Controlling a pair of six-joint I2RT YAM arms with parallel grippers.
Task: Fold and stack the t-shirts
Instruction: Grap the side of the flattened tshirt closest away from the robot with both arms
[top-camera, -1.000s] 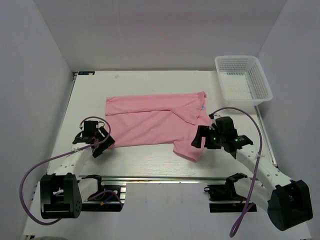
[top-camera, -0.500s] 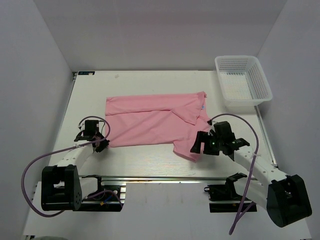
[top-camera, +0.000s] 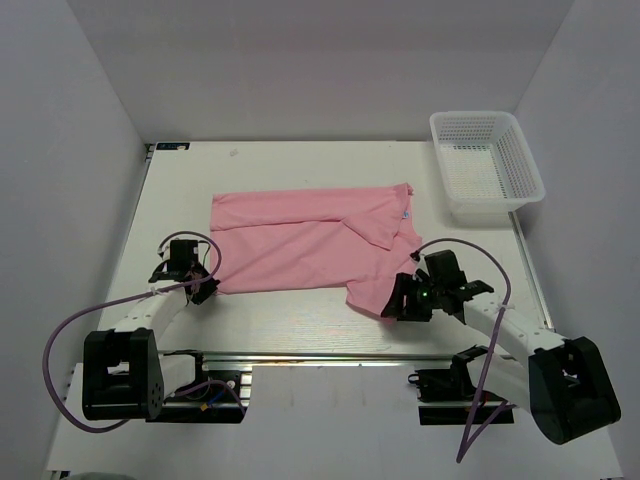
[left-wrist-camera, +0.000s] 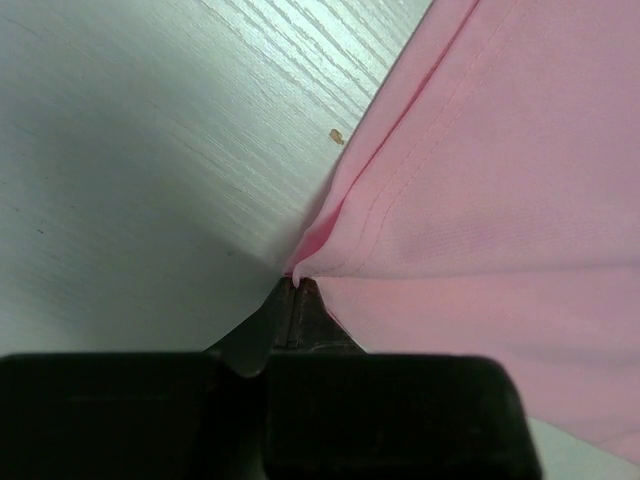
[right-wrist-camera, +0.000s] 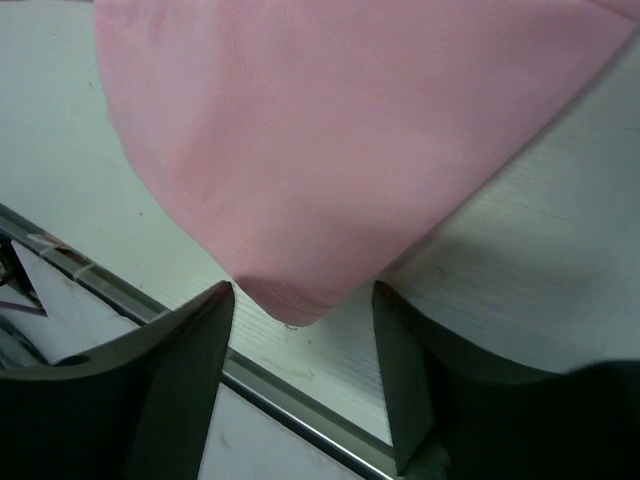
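Note:
The left gripper should carry the pinched hem outward and let it go over the t-shirt's far folded strip (top-camera: 224, 211), because that strip lies outward of the gripper.
The light-pink t-shirt (top-camera: 310, 245) lies spread flat across the middle of the table, folded along its length, with one sleeve pointing to the near right. My left gripper (top-camera: 203, 290) is at its near left corner, and in the left wrist view the left gripper (left-wrist-camera: 297, 285) is shut with a small pinch of the t-shirt (left-wrist-camera: 480, 200) hem between its tips. My right gripper (top-camera: 392, 308) is at the sleeve's tip. Seen from the right wrist, the right gripper (right-wrist-camera: 303, 290) is open, its fingers standing either side of the t-shirt (right-wrist-camera: 330, 130) sleeve end without touching it.
A white mesh basket (top-camera: 475, 116) stands at the far right corner, partly off the table's edge. The metal rail (top-camera: 330, 356) runs along the near edge, just behind the right gripper. Bare table (top-camera: 300, 165) lies beyond the shirt.
The left gripper has shut on the shirt's near left corner. The right gripper has slid down toward the near edge to the sleeve tip, and its fingers have narrowed.

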